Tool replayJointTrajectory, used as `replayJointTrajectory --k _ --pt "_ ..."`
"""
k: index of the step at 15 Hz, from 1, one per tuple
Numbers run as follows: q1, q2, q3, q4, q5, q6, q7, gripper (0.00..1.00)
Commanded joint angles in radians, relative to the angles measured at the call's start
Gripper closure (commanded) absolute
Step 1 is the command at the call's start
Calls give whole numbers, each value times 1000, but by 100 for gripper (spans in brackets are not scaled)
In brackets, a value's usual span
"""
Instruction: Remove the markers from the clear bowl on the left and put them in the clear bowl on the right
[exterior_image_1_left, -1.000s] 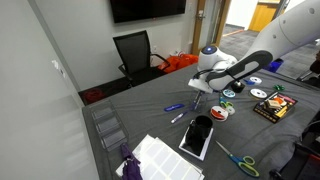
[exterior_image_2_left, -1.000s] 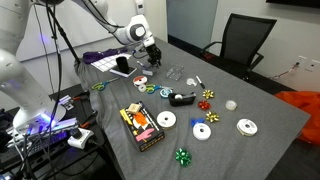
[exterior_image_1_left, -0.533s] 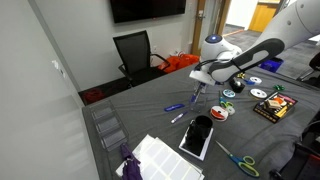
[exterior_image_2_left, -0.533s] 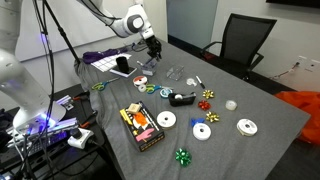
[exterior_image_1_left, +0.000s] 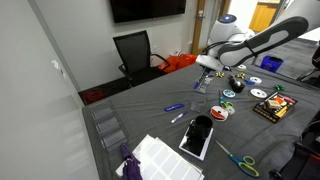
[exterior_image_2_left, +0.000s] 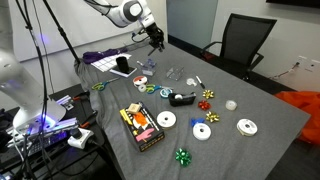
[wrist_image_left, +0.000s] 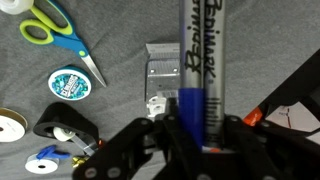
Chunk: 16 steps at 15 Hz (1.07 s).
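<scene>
My gripper moves across from above one clear bowl (wrist_image_left: 165, 72) to the other clear bowl, farther from the scissors, next, before it lowers the marker.
My gripper (wrist_image_left: 192, 135) is shut on the markers (wrist_image_left: 197, 70), a blue one and a grey-white one side by side, which point away from the wrist camera. In both exterior views the gripper (exterior_image_1_left: 203, 72) (exterior_image_2_left: 156, 40) hangs well above the grey table with the markers (exterior_image_1_left: 199, 84) dangling under it. A clear bin (wrist_image_left: 165, 72) lies on the table straight below the markers; it also shows in an exterior view (exterior_image_2_left: 172, 72). One more blue marker lies loose on the table.
Green-handled scissors (wrist_image_left: 55, 28), a teal mint tin (wrist_image_left: 69, 84) and a black tape dispenser (wrist_image_left: 66, 124) lie nearby. Clear bins (exterior_image_1_left: 107, 127), white sheets (exterior_image_1_left: 157, 156), a black tablet (exterior_image_1_left: 197, 135), discs (exterior_image_2_left: 166, 120) and a box (exterior_image_2_left: 140, 125) are spread over the table. An office chair (exterior_image_1_left: 133, 52) stands behind.
My gripper has risen and swung away from the table surface with the markers in it, moving up and to the right in one exterior view. Nothing on the table has moved.
</scene>
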Motion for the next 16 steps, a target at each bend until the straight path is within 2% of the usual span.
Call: replayJointTrajectory --k 1,5,9,16 --pt "-66 -41 14 2 18 -33 -52 92" --pt "-139 -1 18 95 56 -126 -104 92" --pt "-198 75 12 243 111 -246 -97 92" --pt "-183 359 -40 590 78 -413 122 92"
